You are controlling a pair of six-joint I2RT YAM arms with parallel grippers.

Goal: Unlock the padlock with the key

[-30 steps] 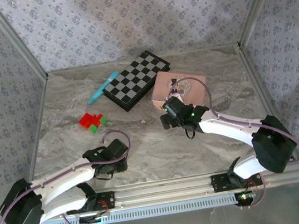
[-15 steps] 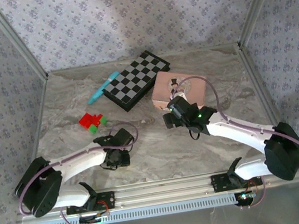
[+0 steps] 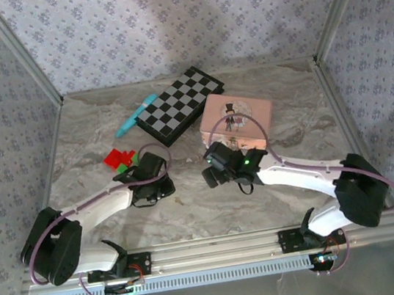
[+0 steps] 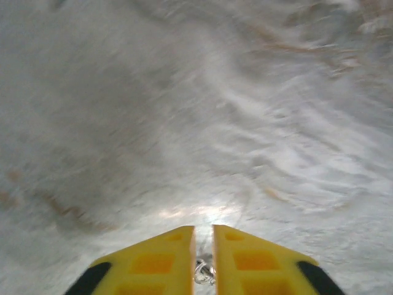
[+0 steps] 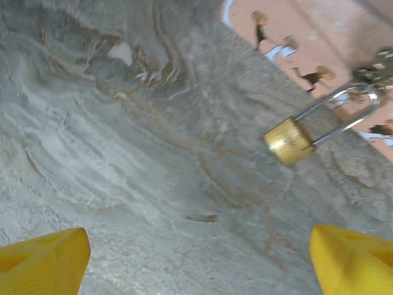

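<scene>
My open right gripper will next leave the padlock [image 5: 288,140], going down to the marble beside my left gripper.
The padlock [image 5: 288,140] is a small brass body with a silver shackle hooked through the clasp of the pink picture tin [image 5: 319,43], and it lies on the marble in front of the tin. My right gripper [image 5: 196,246] hovers open and wide just short of it, with nothing between its yellow fingertips [image 5: 49,258]. In the top view that gripper [image 3: 212,171] sits at the near left corner of the tin [image 3: 241,122]. My left gripper [image 4: 204,236] is nearly shut on a small silvery key [image 4: 204,271] held low between its fingers. It hangs over bare marble [image 3: 151,188].
A folded chessboard [image 3: 180,105] and a teal pen [image 3: 135,116] lie at the back. Red and green blocks [image 3: 121,159] sit just beyond the left gripper. Metal frame posts and patterned walls close in the table's sides and back.
The left arm has swung forward from the near edge towards the blocks, and its jaws have closed. The right gripper has slid left and nearer, off the tin's front.
</scene>
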